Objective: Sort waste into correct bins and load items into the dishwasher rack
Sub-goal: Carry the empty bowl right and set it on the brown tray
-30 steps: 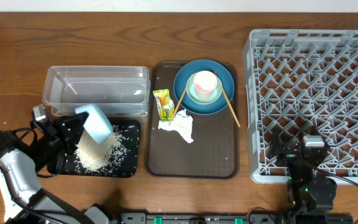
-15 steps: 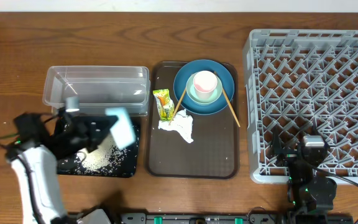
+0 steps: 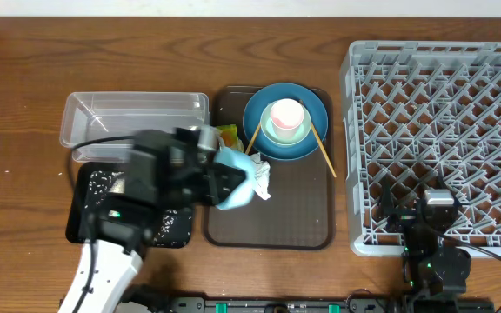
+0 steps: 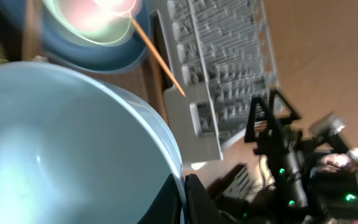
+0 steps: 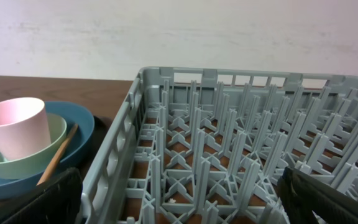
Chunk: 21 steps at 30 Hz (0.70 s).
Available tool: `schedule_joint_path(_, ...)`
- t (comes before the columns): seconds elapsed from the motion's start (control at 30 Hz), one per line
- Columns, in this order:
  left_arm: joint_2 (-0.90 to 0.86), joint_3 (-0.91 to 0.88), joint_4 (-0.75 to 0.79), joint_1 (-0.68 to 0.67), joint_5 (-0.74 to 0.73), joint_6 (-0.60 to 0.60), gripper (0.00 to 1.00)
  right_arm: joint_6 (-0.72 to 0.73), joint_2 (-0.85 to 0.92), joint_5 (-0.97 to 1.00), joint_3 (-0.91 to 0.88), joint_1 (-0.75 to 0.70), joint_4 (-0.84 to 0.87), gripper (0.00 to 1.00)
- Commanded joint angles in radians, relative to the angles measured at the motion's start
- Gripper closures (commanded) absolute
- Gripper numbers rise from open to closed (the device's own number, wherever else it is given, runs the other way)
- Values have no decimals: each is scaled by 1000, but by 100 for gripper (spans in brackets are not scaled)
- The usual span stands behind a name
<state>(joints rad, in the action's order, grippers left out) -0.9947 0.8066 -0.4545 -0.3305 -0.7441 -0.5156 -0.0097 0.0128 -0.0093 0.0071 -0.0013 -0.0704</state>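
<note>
My left gripper moves toward the grey rack and down next. It sets the bowl on the brown tray's near corner [image 3: 317,233] by that rack, since that corner lies bare.
My left gripper [image 3: 220,184] is shut on the rim of the small pale blue-white bowl [image 3: 236,183], carried over the brown tray's left side; the bowl fills the lower left of the left wrist view [image 4: 67,143]. Rice grains [image 3: 163,222] lie on the black tray [image 3: 85,204]. The clear tub [image 3: 133,117] stands behind it. The yellow-green wrapper [image 3: 227,135] and the white napkin [image 3: 261,178] lie partly hidden by the bowl. The blue plate [image 3: 307,130] holds the mint bowl [image 3: 277,136], the pink cup [image 3: 285,115] and two chopsticks [image 3: 322,149]. My right gripper [image 5: 179,186] is open by the grey rack [image 3: 442,139].
The dark brown serving tray [image 3: 294,217] lies in the middle under the plate and the waste. The rack's near wall [image 5: 114,168] stands right before my right gripper. Cables and the arm bases sit at the table's front edge.
My left arm has swung right from the black tray to the brown tray, carrying the small bowl. The rice stays on the black tray. The right arm has not moved.
</note>
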Motion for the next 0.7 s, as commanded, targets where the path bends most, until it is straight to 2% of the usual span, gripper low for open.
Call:
schedule_joint_path(0.0, -17, 9, 47, -211, 369, -130, 94, 13, -3, 2, -2, 16, -4, 1)
schedule_joint_path(0.17, -134, 9, 165, -523, 602, -133, 94, 13, -3, 2, -2, 16, -4, 1)
schedule_joint_path(0.3, -267, 9, 233, -666, 737, -133, 94, 13, -3, 2, -2, 16, -4, 1)
schedule_joint_path(0.5, -410, 9, 278, -709, 782, -107, 94, 13, -3, 2, -2, 16, -4, 1)
schedule_joint_path(0.67, -438, 9, 281, -709, 781, -107, 94, 13, -3, 2, -2, 16, -4, 1)
